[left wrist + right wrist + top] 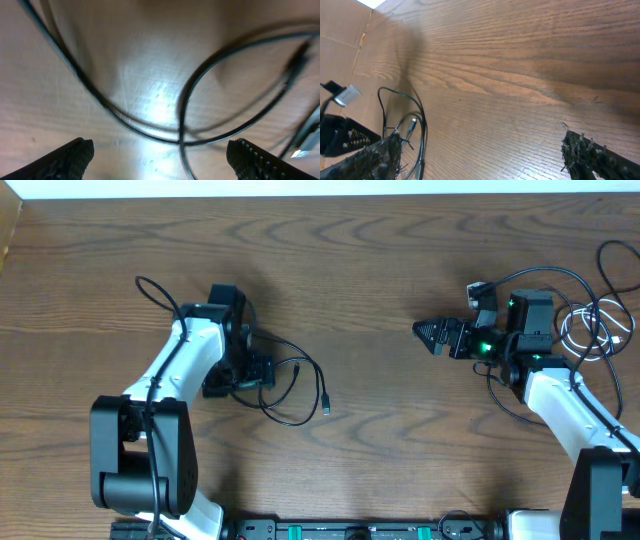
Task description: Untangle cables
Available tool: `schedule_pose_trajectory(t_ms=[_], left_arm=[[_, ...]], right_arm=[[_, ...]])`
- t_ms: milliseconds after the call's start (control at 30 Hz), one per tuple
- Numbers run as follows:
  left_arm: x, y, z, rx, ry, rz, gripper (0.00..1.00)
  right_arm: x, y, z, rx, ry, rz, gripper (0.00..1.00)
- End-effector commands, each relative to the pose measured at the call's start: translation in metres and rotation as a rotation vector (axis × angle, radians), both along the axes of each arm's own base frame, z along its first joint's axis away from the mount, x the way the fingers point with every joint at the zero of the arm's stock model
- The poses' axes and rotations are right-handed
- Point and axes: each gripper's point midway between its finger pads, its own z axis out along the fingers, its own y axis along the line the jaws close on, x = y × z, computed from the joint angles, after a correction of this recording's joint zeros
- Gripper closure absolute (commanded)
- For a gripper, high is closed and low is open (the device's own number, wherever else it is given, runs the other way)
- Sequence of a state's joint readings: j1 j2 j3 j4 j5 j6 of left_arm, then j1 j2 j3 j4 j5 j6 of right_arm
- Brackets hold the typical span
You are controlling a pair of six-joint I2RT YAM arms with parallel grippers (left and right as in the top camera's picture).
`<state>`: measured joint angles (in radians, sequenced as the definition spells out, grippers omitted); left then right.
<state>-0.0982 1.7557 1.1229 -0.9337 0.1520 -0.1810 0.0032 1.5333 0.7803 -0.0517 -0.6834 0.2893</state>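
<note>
I need to turn my left gripper next, bring it down and back, and close it on the black cable's crossing (pixel 262 406) (pixel 181 142), because both parts of the cable meet there between the open fingers.
A thin black cable (pixel 300 385) lies in a loose loop on the wooden table, its plug end (pixel 326 406) to the right. My left gripper (pixel 250 370) is low over the loop's left part. In the left wrist view the jaws (pixel 162 160) are open and the black cable (pixel 185 112) crosses itself between and ahead of them, not gripped. My right gripper (pixel 432 333) is open and empty over bare wood; its wrist view (pixel 480 150) shows the black cable (pixel 417 135) far off. A coiled white cable (pixel 588 328) and a black cable (pixel 618 268) lie at the far right.
The right arm's body stands next to the white coil. A black wire (pixel 155 292) arcs from the left arm. The table's far edge (pixel 320 194) runs along the top.
</note>
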Motion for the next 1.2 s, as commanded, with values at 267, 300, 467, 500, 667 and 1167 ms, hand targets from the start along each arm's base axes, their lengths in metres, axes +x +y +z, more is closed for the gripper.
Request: schedule_pose_trajectory(t_ms=[267, 300, 467, 500, 667, 1167], left_arm=[[-0.014, 0.027, -0.010, 0.171, 0.036, 0.241, 0.19], [-0.014, 0.027, -0.010, 0.173, 0.035, 0.273, 0.24], [-0.019, 0.022, -0.016, 0.162, 0.052, 0.426, 0.24], [-0.019, 0.017, -0.016, 0.136, 0.061, 0.434, 0.24], [-0.018, 0.003, -0.015, 0.055, 0.079, 0.443, 0.24], [-0.047, 0.005, -0.035, 0.103, 0.158, 0.621, 0.24]], right_arm=[[-0.002, 0.005, -0.002, 0.008, 0.010, 0.009, 0.01], [-0.002, 0.005, -0.002, 0.008, 0.010, 0.009, 0.01], [-0.002, 0.005, -0.002, 0.008, 0.010, 0.009, 0.01], [-0.002, 0.005, -0.002, 0.008, 0.010, 0.009, 0.01], [-0.002, 0.005, -0.002, 0.008, 0.010, 0.009, 0.01], [-0.002, 0.005, -0.002, 0.008, 0.009, 0.009, 0.01]])
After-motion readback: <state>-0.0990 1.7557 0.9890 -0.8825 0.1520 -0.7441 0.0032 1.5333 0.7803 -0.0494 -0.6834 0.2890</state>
